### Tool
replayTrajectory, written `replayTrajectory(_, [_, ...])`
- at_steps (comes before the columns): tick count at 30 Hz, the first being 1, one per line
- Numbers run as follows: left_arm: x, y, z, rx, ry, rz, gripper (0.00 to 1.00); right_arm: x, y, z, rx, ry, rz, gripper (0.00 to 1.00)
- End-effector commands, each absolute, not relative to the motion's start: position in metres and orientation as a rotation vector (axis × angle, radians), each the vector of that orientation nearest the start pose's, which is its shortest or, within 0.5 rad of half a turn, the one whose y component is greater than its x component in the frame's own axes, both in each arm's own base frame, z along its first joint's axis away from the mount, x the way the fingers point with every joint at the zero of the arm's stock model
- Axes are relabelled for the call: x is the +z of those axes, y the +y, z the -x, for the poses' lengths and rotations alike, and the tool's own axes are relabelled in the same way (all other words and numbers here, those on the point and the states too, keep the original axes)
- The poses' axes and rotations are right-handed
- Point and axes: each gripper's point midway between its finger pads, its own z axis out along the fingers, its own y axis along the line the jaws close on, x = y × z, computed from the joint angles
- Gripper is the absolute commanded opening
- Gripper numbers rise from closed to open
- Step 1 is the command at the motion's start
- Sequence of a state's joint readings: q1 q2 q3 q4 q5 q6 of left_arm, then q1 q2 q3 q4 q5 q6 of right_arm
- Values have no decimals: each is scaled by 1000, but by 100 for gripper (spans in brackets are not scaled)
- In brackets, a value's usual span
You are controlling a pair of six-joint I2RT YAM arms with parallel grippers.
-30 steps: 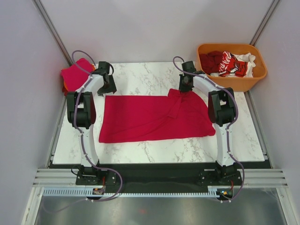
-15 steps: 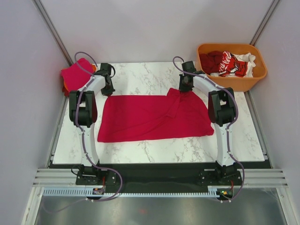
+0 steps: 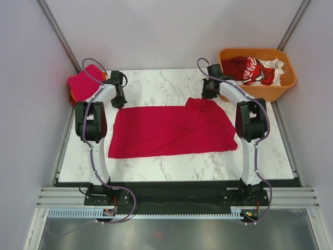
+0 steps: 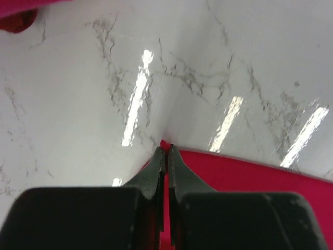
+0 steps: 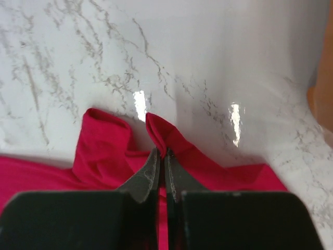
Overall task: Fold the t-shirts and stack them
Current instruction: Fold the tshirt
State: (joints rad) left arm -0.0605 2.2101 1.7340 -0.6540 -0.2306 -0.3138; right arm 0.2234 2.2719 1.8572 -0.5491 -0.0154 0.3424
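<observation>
Next, my right gripper carries the pinched fold back toward the shirt's near edge (image 3: 221, 150) and releases. That edge lies back from my right gripper and the cloth between lies spread.
A crimson t-shirt (image 3: 166, 130) lies spread across the marble table (image 3: 156, 166). My left gripper (image 3: 120, 102) is shut on its far left corner; in the left wrist view a sliver of red cloth (image 4: 250, 174) shows between the closed fingertips (image 4: 159, 159). My right gripper (image 3: 209, 95) is shut on the shirt's far right edge, and the right wrist view shows a pinched fold of cloth (image 5: 158, 130) rising from the fingertips (image 5: 150, 169). Folded t-shirts (image 3: 84, 82) sit in a pile at the far left.
An orange tub (image 3: 257, 74) holding dark red, white and printed red shirts stands at the far right, close to the right arm. Grey walls bound the table on three sides. Bare marble lies beyond the shirt and along its near edge.
My left gripper has closed on the shirt's far left corner. The right gripper, still shut on the cloth, has risen a little, lifting the pinched cloth with it.
</observation>
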Motion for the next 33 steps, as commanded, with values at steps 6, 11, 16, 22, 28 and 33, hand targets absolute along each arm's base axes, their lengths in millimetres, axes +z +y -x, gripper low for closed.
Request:
replayTrajectory(6, [98, 2, -466, 165, 2551, 414, 2, 137, 142, -513, 331, 2389, -85, 0])
replayTrajectory(11, [119, 2, -448, 145, 2524, 416, 2, 149, 141, -490, 327, 2383, -59, 0])
replayTrajectory(16, [118, 8, -419, 187, 2546, 428, 2, 142, 137, -454, 300, 2416, -43, 0])
replayTrajectory(22, [118, 11, -386, 201, 2560, 438, 2, 157, 132, -411, 293, 2389, -27, 0])
replayTrajectory(28, [122, 11, -359, 187, 2552, 466, 2, 177, 129, -370, 315, 2349, -17, 0])
replayTrajectory(33, [113, 9, -338, 178, 2585, 472, 2, 174, 121, -346, 287, 2356, -25, 0])
